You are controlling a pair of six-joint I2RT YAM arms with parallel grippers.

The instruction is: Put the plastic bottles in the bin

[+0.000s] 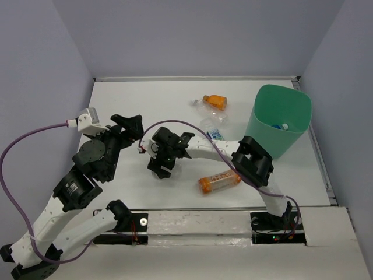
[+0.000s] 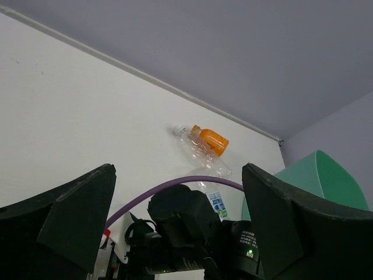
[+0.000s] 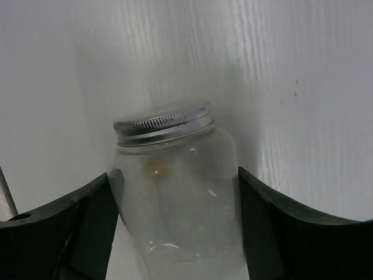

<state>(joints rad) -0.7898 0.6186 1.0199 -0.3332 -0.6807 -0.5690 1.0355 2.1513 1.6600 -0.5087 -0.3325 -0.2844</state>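
Observation:
My left gripper moves to the right in the top view and down onto the orange bottle (image 1: 220,182) next, since it lies loose outside the bin (image 1: 265,125).
My right gripper (image 1: 164,169) is shut on a clear jar (image 3: 175,204) with a silver screw lid (image 3: 163,124), and its fingers (image 3: 262,221) press both sides. The jar is mostly hidden in the top view. My left gripper (image 1: 129,123) is open and empty, raised left of the right wrist. An orange bottle (image 1: 220,182) lies on the table near the right arm. An orange-capped bottle (image 1: 214,101) and a clear bottle with no label lie at the back, and a clear bottle (image 1: 211,123) with a blue label lies nearer the middle of the table. The mint-green bin (image 1: 265,125) stands at the right with a bottle (image 1: 282,125) inside.
The left wrist view looks between its open fingers (image 2: 70,216) over the right arm's wrist (image 2: 186,227) towards the back bottles (image 2: 204,149) and the bin (image 2: 326,175). A purple cable (image 1: 175,123) arcs over the right arm. Grey walls enclose the white table (image 1: 145,99).

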